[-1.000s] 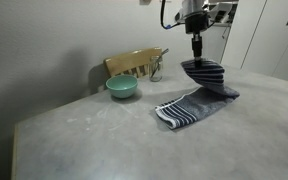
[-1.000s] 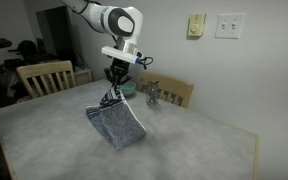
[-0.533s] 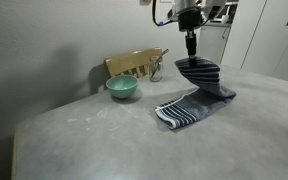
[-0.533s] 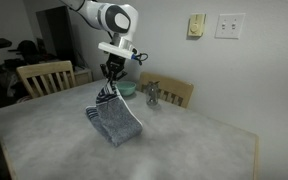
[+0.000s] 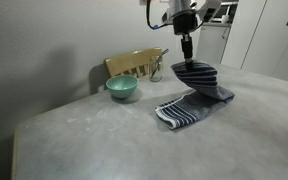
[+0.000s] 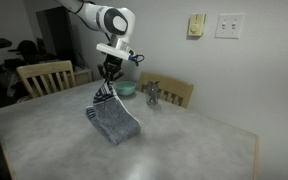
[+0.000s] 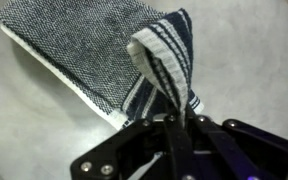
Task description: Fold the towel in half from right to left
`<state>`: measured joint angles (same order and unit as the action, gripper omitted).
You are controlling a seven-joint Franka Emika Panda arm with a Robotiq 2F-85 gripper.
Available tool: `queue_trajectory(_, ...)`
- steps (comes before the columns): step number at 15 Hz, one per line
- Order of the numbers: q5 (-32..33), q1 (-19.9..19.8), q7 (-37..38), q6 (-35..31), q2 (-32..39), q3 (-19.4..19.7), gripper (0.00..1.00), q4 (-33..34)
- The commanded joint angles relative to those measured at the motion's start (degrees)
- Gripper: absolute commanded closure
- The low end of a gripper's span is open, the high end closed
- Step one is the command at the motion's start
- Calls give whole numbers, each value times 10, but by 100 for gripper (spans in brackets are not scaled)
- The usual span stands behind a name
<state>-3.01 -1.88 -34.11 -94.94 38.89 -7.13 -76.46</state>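
Note:
My gripper should lower the held stripes toward the flat striped end (image 5: 174, 114) (image 7: 143, 100) before it releases them, because the raised cloth still hangs above the table.
The grey-blue towel (image 5: 198, 98) with navy and white striped ends lies partly on the table, one striped end flat near the front (image 5: 174, 113). My gripper (image 5: 187, 60) is shut on the other striped end and holds it up above the table, so the cloth hangs and drapes over itself. In the other exterior view the gripper (image 6: 108, 86) pinches the towel (image 6: 114, 120) from above. In the wrist view the gripper (image 7: 180, 118) is closed on the striped end (image 7: 164, 60), with the rest of the cloth below.
A teal bowl (image 5: 122, 87) sits on the table in front of a wooden chair (image 5: 136, 64). A small glass jar (image 6: 153, 95) stands near another chair (image 6: 172, 92). A further wooden chair (image 6: 44, 77) stands at the table's side.
My gripper has moved toward the bowl side with the striped end, carrying it further over the lying part of the towel. The lower end has stayed put.

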Motion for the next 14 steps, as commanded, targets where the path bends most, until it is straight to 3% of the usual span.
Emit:
queue_trajectory(1,7,11,5,33,33,-3,98,47)
queue_trajectory(5,25,36,9,65,63,-4,98,86)
queue_trajectory(6,31,43,10,72,70,-4,69,95)
queue_trajectory(8,43,57,11,92,85,-4,59,120)
queue_trajectory(14,68,86,7,144,122,-6,16,187)
